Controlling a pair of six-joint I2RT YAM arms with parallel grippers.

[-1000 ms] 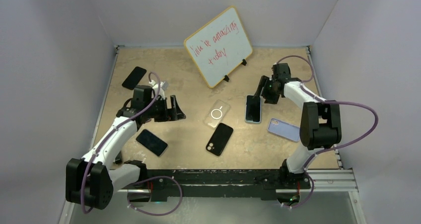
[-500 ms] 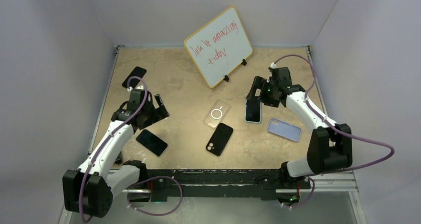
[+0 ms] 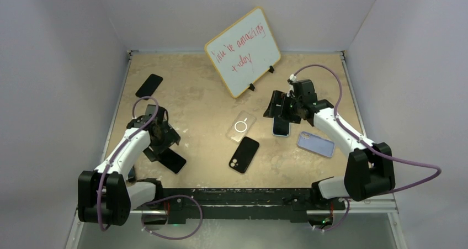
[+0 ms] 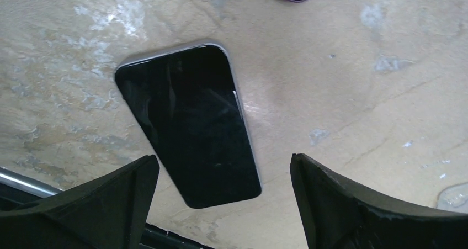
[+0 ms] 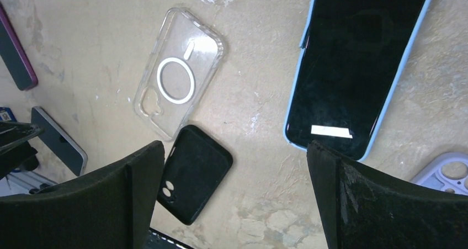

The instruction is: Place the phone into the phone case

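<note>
The bare phone's near end point(image 3: 177, 165) point(image 5: 76, 159) gets my right gripper next, back and to the left in the top view, since my left gripper covers the phone's other end.
A bare black-screened phone point(image 3: 172, 160) with a silver edge lies flat at the near left. It lies near the middle of the left wrist view point(image 4: 190, 122), with bare table around it. My left gripper point(image 3: 160, 144) hovers just above its far-left end, open and empty point(image 4: 223, 162). A clear case point(image 3: 242, 126) with a white ring and a black case point(image 3: 244, 154) lie at the table's middle. Both show in the right wrist view, the clear case point(image 5: 179, 89) above the black case point(image 5: 193, 171). My right gripper point(image 3: 278, 111) is open and empty point(image 5: 234, 147) above a phone in a blue case point(image 3: 281, 127).
A lavender case point(image 3: 315, 144) lies at the right. Another dark phone point(image 3: 149, 85) lies at the far left. A whiteboard point(image 3: 243, 51) with red writing stands at the back. The table's near rail point(image 3: 248, 196) runs close to the bare phone.
My left gripper has swung toward the near edge and now hangs over the bare phone. My right gripper has moved left and nearer, over the blue-cased phone. No object has moved.
</note>
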